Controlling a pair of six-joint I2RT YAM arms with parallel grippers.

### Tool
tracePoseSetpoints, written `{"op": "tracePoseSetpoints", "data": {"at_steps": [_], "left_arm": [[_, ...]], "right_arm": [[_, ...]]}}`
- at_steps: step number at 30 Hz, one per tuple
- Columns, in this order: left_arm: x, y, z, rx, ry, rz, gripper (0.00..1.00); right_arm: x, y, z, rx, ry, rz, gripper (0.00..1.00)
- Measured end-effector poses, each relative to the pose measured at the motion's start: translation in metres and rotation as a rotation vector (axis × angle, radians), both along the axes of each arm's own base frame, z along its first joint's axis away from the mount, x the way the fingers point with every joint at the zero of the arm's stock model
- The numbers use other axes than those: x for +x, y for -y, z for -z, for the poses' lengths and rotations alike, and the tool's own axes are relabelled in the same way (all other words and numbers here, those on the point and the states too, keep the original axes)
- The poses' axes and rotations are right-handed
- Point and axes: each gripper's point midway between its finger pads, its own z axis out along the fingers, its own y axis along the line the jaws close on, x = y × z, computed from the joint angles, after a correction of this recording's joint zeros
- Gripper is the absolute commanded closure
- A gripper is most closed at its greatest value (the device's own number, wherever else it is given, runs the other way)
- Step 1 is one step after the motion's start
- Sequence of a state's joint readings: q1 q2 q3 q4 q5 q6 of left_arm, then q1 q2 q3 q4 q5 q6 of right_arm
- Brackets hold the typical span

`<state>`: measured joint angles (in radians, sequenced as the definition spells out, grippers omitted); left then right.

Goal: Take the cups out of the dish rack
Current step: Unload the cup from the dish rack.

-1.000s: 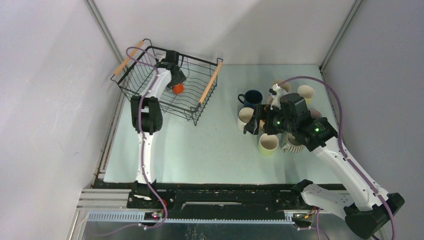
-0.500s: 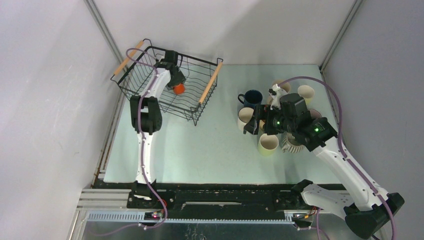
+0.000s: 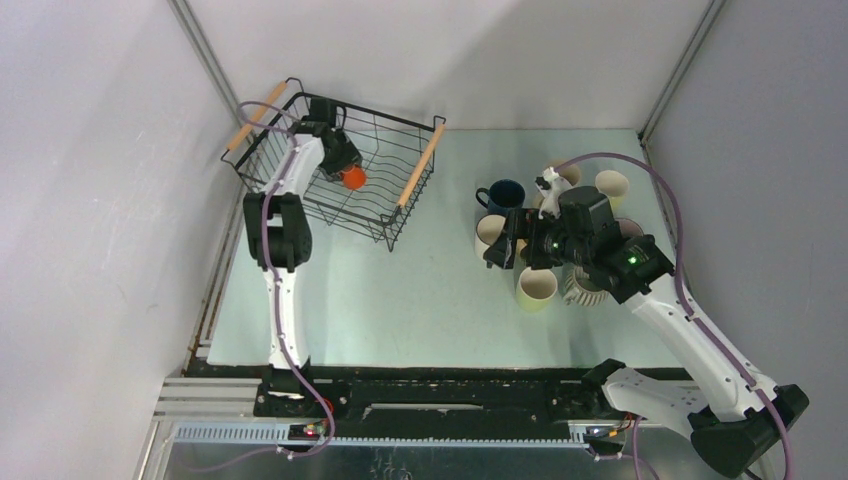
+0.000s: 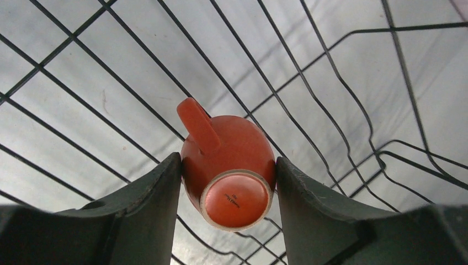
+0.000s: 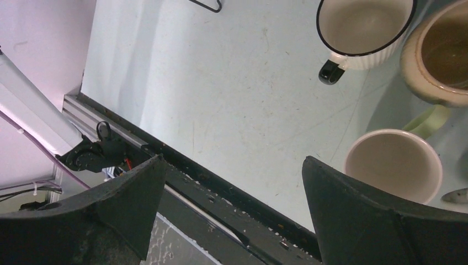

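Observation:
I should next move my right gripper to the left in the top view, onto the left gripper's orange cup, because the other cups stand away from the rack (image 3: 420, 165).
An orange cup (image 3: 352, 177) stands upside down inside the black wire dish rack (image 3: 420, 165) at the back left. My left gripper (image 3: 343, 163) reaches into the rack and is shut on this orange cup (image 4: 229, 154), one finger (image 4: 149, 204) on each side, its base facing the camera. Several cups stand on the table at the right: a navy one (image 3: 503, 195), a cream one (image 3: 490, 230), a pale green one (image 3: 537, 287) and a ribbed one (image 3: 585, 290). My right gripper (image 3: 498, 250) hovers open and empty beside them (image 5: 233, 160).
The right wrist view shows a white black-rimmed cup (image 5: 364, 27), a tan cup (image 5: 441, 61) and the pale green cup (image 5: 393, 163). Grey walls close in left, back and right. The black front rail (image 3: 450, 385) runs along the near edge.
My left arm has shifted slightly left, and the orange cup has stayed nearly in place in the rack. The right arm has barely moved.

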<state>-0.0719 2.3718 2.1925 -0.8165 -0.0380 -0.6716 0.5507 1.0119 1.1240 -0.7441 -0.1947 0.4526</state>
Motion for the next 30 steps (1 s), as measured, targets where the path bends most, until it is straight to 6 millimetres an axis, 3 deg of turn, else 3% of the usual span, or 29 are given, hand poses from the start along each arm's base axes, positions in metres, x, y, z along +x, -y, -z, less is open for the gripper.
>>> {"op": "tracePoseSetpoints", "data": {"at_steps": [15, 30], "left_arm": [[-0.018, 0.017, -0.068, -0.165, 0.086, 0.051, 0.69], [-0.064, 0.039, -0.121, -0.320, 0.145, 0.075, 0.69]], "right_arm": [[0.007, -0.021, -0.013, 0.100, 0.008, -0.030, 0.00], [0.030, -0.063, -0.036, 0.274, 0.036, -0.093, 0.00]]}}
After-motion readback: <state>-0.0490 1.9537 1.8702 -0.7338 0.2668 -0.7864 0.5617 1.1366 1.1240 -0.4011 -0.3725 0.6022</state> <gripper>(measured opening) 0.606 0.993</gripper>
